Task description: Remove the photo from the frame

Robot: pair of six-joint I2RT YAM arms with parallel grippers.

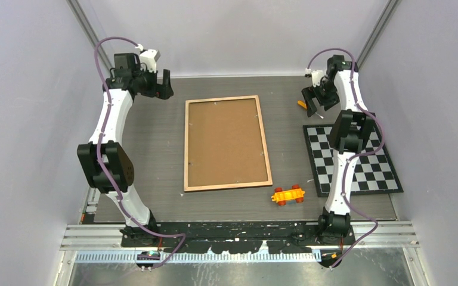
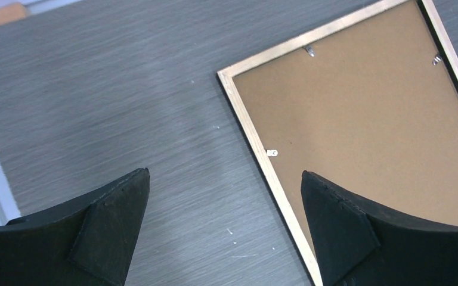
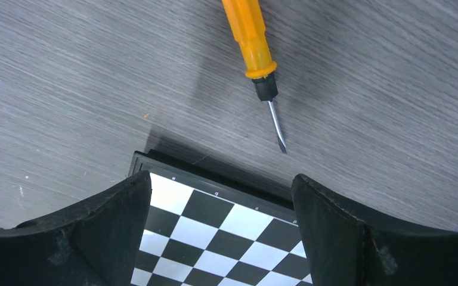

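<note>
My right gripper should next go down onto the screwdriver's thin metal shaft [image 1: 319, 115] [image 3: 277, 125] below it, because the open tabletop on both sides leaves room for the fingers.
The frame [image 1: 226, 143] lies face down in the middle of the table, showing its brown back board and light wooden rim. The photo is hidden under that back board. My left gripper [image 1: 166, 83] hovers beyond the frame's far left corner, open and holding nothing. In the left wrist view the left gripper [image 2: 225, 173] straddles the frame's [image 2: 364, 119] long left rim, high above it. My right gripper [image 1: 310, 101] hangs at the far right, away from the frame, open and empty. In the right wrist view the right gripper [image 3: 220, 176] is above a checkerboard corner.
A black-edged checkerboard mat [image 1: 376, 173] [image 3: 226, 238] lies at the right under the right arm. An orange-handled screwdriver [image 3: 253, 42] [image 1: 301, 104] lies just beyond it. An orange toy car [image 1: 288, 195] sits near the frame's near right corner. Small metal tabs [image 2: 310, 50] hold the back board.
</note>
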